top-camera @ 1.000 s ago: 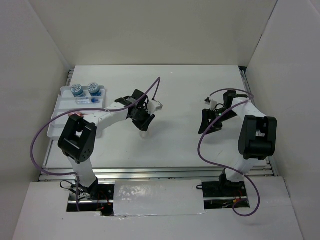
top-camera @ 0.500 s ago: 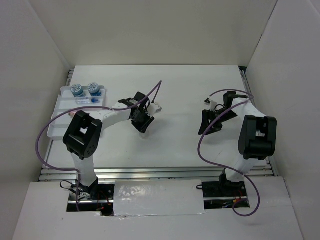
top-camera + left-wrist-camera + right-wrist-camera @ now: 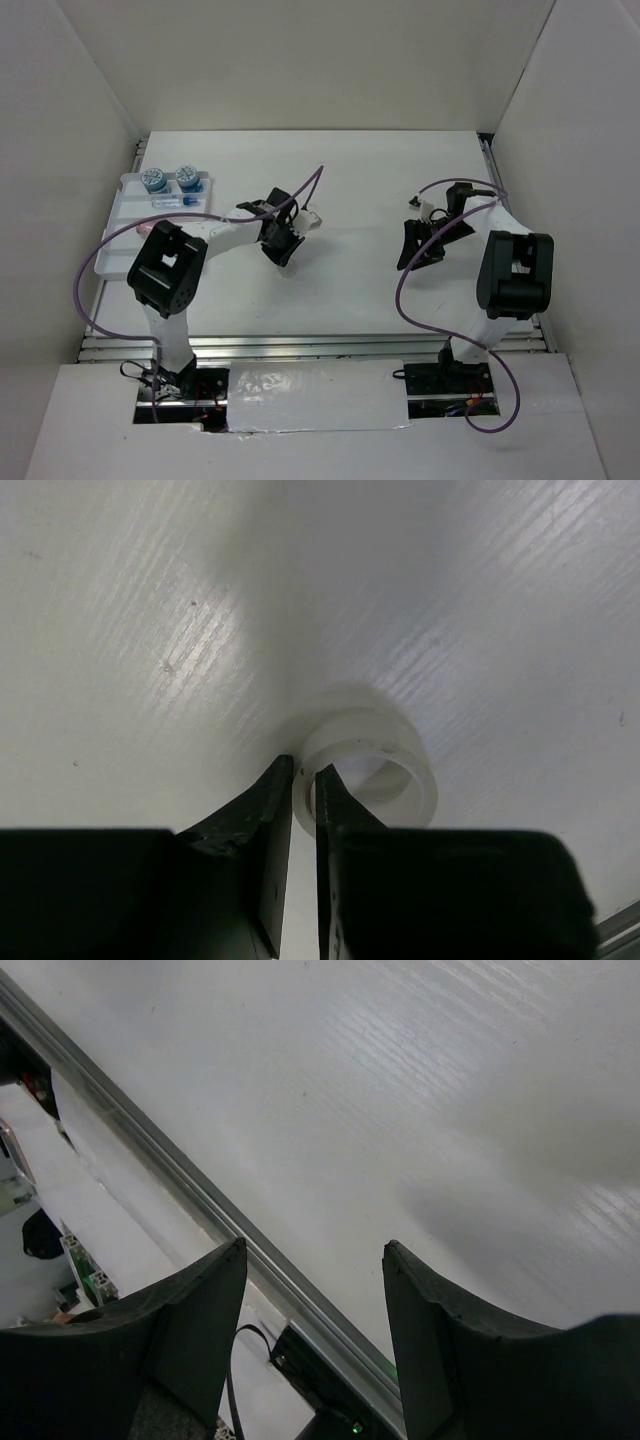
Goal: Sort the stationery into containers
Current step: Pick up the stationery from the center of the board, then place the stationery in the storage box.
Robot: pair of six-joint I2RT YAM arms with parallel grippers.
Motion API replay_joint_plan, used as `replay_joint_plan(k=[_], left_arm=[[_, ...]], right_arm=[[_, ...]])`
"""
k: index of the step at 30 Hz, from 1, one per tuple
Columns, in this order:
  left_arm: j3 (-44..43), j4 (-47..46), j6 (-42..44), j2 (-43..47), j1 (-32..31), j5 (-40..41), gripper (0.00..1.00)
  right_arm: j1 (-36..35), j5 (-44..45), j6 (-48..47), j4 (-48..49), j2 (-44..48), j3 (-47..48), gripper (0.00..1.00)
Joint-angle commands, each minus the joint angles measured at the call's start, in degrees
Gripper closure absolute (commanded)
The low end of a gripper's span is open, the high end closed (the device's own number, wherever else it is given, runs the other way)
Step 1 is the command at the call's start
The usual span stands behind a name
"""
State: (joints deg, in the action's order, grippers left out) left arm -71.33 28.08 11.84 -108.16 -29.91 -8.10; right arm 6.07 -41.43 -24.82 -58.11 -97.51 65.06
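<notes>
I should lift my left gripper across to the tray's near end (image 3: 118, 263), lower the ring and let it go, because the tray is to the gripper's left in the top view.
The small white ring (image 3: 400, 755) lies on the white table. My left gripper (image 3: 302, 765) is shut on its near wall, one finger inside the ring and one outside. In the top view the left gripper (image 3: 283, 256) is low over the table's middle-left. The white tray (image 3: 112, 240) sits at the far left. It holds two blue pots (image 3: 153, 179) (image 3: 187, 178) and the clear-blue tube (image 3: 172, 201). A pink item (image 3: 144, 228) peeks out beside the left arm. My right gripper (image 3: 415, 258) (image 3: 315, 1245) is open and empty over bare table.
White walls enclose the table on the left, back and right. A metal rail (image 3: 200, 1195) runs along the table's near edge below the right gripper. Purple cables (image 3: 100, 260) loop off both arms.
The left gripper has shifted slightly left and turned at the wrist, come down and closed on the ring's wall. The right arm has not moved.
</notes>
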Motion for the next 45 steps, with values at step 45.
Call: replay_joint_plan(k=[45], left_arm=[[5.67, 4.01, 23.50, 11.66, 57.51, -3.50, 0.86]], right_arm=[[-5.10, -3.13, 2.85, 0.98, 1.72, 0.86, 0.37]])
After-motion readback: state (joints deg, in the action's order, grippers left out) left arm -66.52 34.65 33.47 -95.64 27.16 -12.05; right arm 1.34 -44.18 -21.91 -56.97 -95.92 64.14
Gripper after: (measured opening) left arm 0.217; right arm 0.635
